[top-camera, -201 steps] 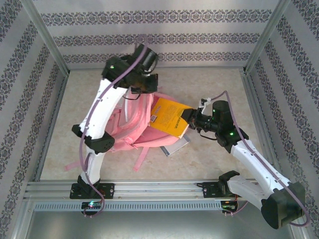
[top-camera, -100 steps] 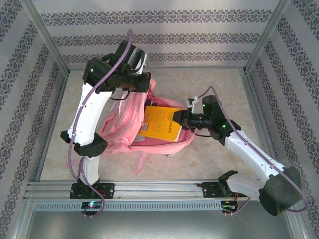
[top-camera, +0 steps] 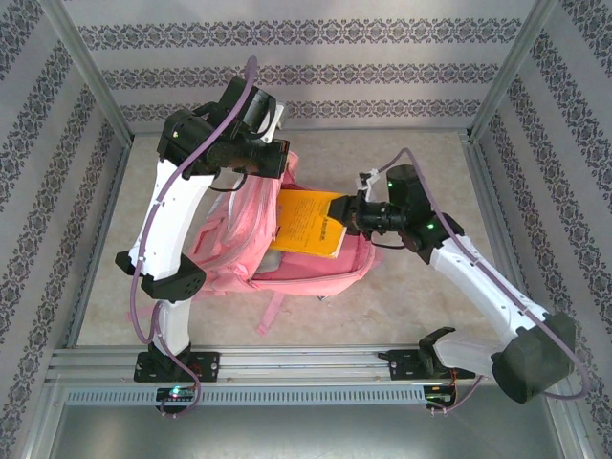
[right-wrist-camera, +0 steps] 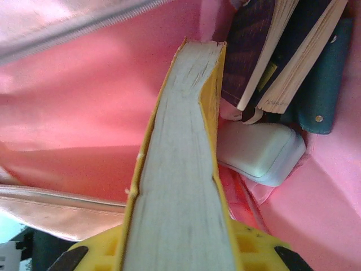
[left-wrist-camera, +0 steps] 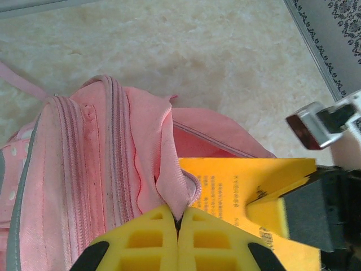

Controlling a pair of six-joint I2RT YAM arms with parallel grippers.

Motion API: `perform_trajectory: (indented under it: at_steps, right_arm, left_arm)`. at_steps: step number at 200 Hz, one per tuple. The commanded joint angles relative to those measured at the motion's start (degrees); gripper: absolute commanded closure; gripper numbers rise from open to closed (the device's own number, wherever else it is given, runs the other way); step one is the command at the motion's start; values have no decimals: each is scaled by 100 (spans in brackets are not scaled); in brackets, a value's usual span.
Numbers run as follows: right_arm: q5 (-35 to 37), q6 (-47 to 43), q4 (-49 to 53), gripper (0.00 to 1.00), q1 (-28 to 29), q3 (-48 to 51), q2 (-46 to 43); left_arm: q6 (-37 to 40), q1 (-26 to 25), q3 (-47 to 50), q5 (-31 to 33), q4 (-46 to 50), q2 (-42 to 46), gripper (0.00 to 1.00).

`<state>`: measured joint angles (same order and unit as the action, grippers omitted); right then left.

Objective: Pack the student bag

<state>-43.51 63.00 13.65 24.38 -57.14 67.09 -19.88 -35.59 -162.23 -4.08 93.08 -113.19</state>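
The yellow book goes with my right gripper toward the held fold next, deep into the bag [top-camera: 234, 253] beside the dark books, for release there, since it still sticks out.
The student bag [top-camera: 234, 253], a big pink backpack, lies mid-table with its main compartment pulled open. My left gripper [top-camera: 278, 168] is shut on a pink fabric fold at the opening's rim [left-wrist-camera: 178, 192] and holds it up. My right gripper [top-camera: 344, 216] is shut on a yellow book [top-camera: 308, 222], whose far end sits inside the opening. In the right wrist view the book's page edge [right-wrist-camera: 179, 158] points into the bright pink lining [right-wrist-camera: 79, 107] from between the gripper's [right-wrist-camera: 180, 251] fingers. The left wrist view shows the book's cover [left-wrist-camera: 237, 183] beside the held fold.
Inside the bag lie dark books [right-wrist-camera: 265, 51], a pale rounded case [right-wrist-camera: 260, 151] and a teal pouch [right-wrist-camera: 320, 84], to the right of the yellow book. Metal frame posts and patterned walls [top-camera: 306, 72] ring the table. A bag strap [top-camera: 271, 308] trails toward the near rail.
My left gripper lifted the bag's rim and swung left, opening the compartment. The right gripper carried the yellow book leftward, off the bag's outside and into the opening.
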Motion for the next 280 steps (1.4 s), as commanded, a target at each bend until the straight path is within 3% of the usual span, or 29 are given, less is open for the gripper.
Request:
perform_trajectory:
  at_steps: [1, 53, 142, 186, 280]
  right_arm:
    - [-339, 5, 2, 100, -91, -403, -264]
    - [22, -6, -181, 100, 263, -595, 74]
    - [1748, -96, -553, 100, 1084, -431, 1429]
    - [2736, 389, -898, 100, 1614, -794, 2055]
    - [3622, 1654, -909, 100, 2235, -2098, 3838]
  left_arm:
    - [119, 122, -134, 56, 685, 394, 100]
    - [103, 149, -141, -61, 635, 365, 100]
    - [42, 158, -140, -398, 237, 398, 100]
    - [-142, 149, -135, -819, -189, 317, 100]
    - [-502, 149, -147, -1250, -885, 204, 100]
